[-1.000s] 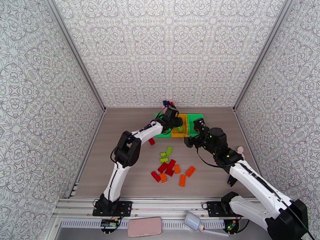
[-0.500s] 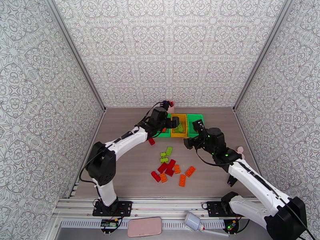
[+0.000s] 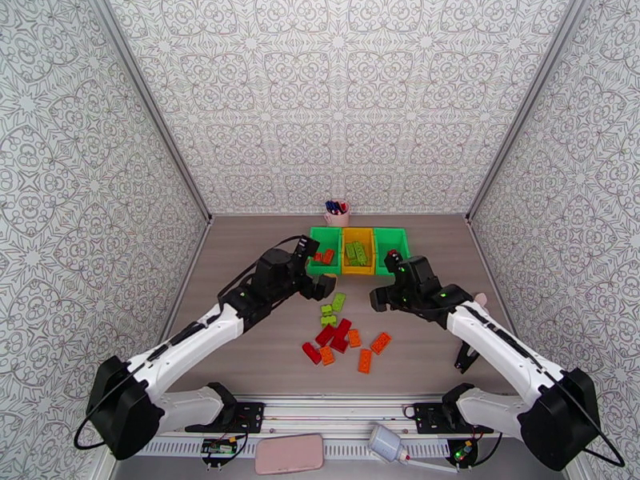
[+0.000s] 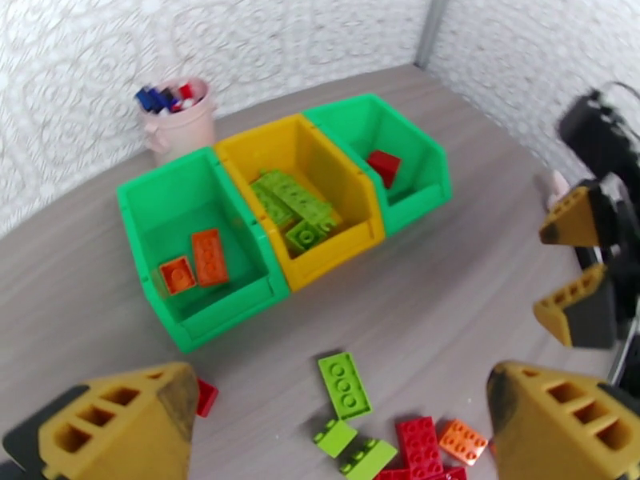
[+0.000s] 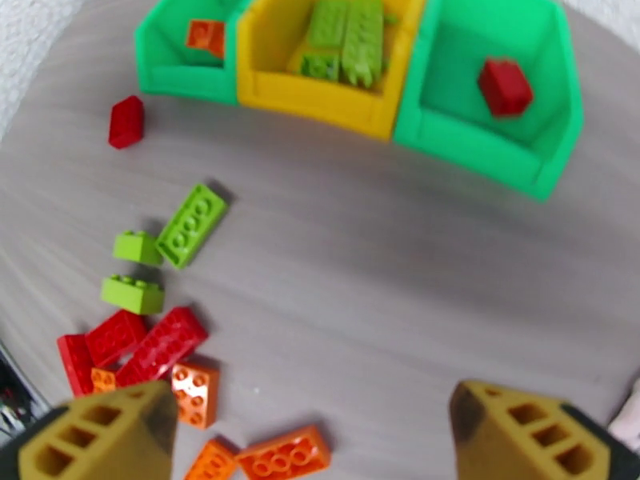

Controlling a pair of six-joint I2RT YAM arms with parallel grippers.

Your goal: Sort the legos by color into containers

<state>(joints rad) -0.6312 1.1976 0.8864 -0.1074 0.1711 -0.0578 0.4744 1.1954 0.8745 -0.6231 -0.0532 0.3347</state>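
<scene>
The upturned orange lego lies below and back, clear of the red ones, so my right gripper comes down backward next, its open fingers astride it.
Three containers stand in a row at the back: a left green bin [image 3: 324, 267] holding two orange legos [image 4: 198, 262], a yellow bin [image 3: 358, 270] holding several light green legos [image 4: 292, 206], and a right green bin [image 3: 398, 240] holding one red lego [image 5: 504, 86]. Loose red, orange and green legos [image 3: 340, 334] lie mid-table. My left gripper [image 3: 316, 268] hovers open and empty between the left bin and the pile. My right gripper [image 3: 382, 280] hangs open and empty in front of the right bin. Each wrist view shows its own fingers spread wide, left [image 4: 340, 430] and right [image 5: 312, 438].
A pink pen cup [image 3: 337, 213] stands behind the bins. One red lego [image 5: 126, 122] lies apart, left of the pile near the left bin. A small pale object [image 3: 480, 299] sits by the right wall. Patterned walls enclose the table on three sides.
My left gripper opened and drew back from over the yellow bin toward the pile. The right gripper shifted slightly nearer and lower.
</scene>
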